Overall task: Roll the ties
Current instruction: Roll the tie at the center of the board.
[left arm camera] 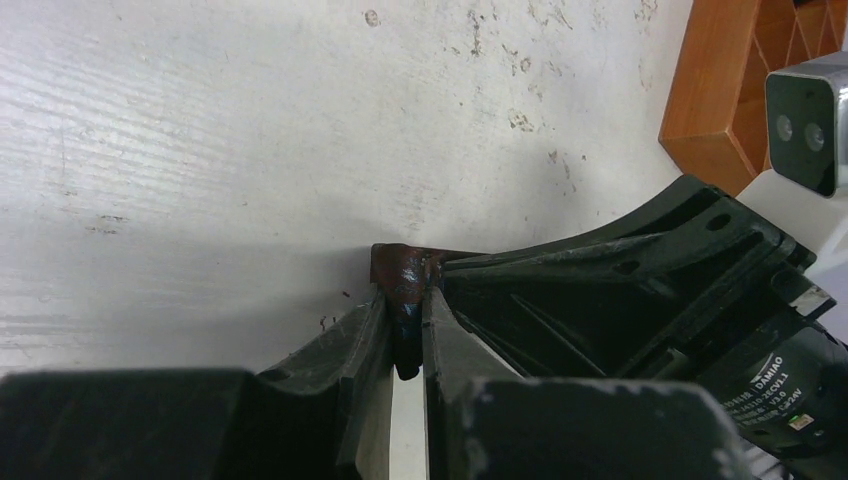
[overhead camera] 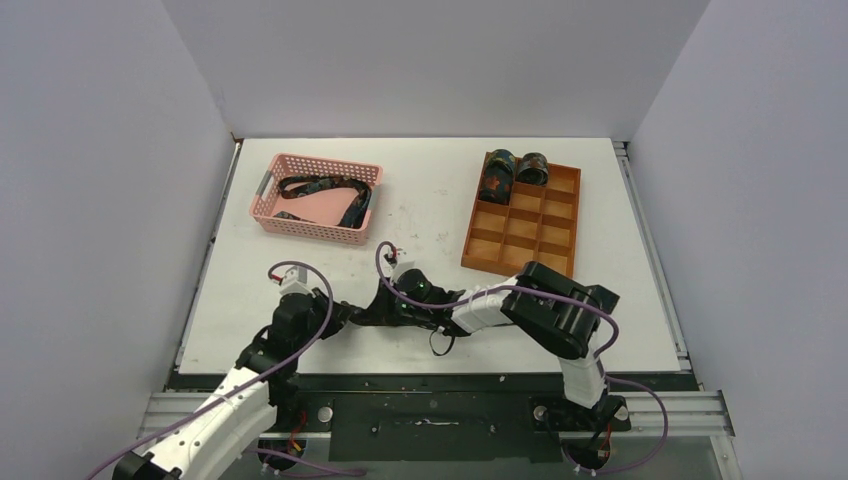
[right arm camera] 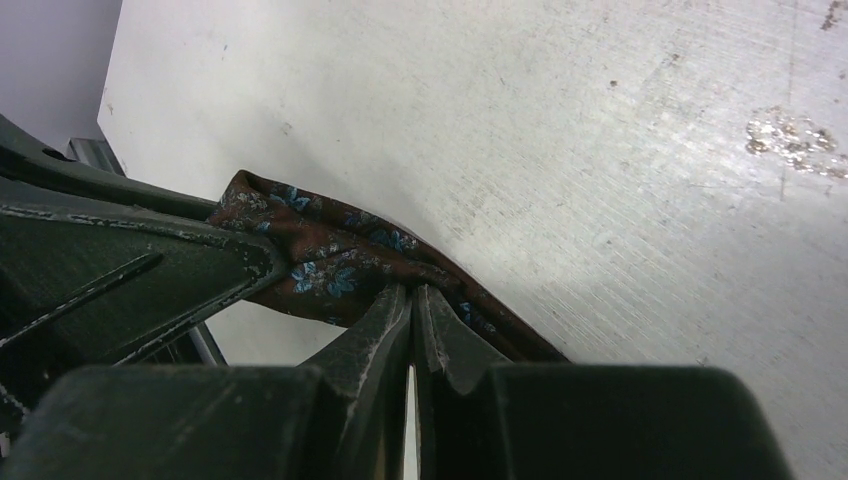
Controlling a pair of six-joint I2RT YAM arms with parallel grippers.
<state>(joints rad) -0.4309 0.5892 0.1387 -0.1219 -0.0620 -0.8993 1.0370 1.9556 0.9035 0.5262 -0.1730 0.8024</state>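
The tabletop under the right gripper is to the right in the top view. My left gripper will carry the fold of the tie there next and let go of it.
A dark brown tie (right arm camera: 330,255) with small blue flowers is held low over the table's near middle, pinched from both sides. My left gripper (left arm camera: 405,300) is shut on a fold of the tie (left arm camera: 400,265). Tip to tip against it, my right gripper (right arm camera: 412,292) is shut on the tie's edge. In the top view the left gripper (overhead camera: 352,314) and right gripper (overhead camera: 385,308) meet and hide most of the fabric. Three rolled ties (overhead camera: 497,175) (overhead camera: 532,168) stand in the back cells of the wooden tray (overhead camera: 520,262). Loose ties (overhead camera: 330,187) lie in the pink basket (overhead camera: 300,228).
The wooden tray sits just beyond the right arm; its corner (left arm camera: 715,100) shows in the left wrist view. The pink basket stands at the back left. Purple cables (overhead camera: 560,295) loop over both arms. Grey walls close in both sides.
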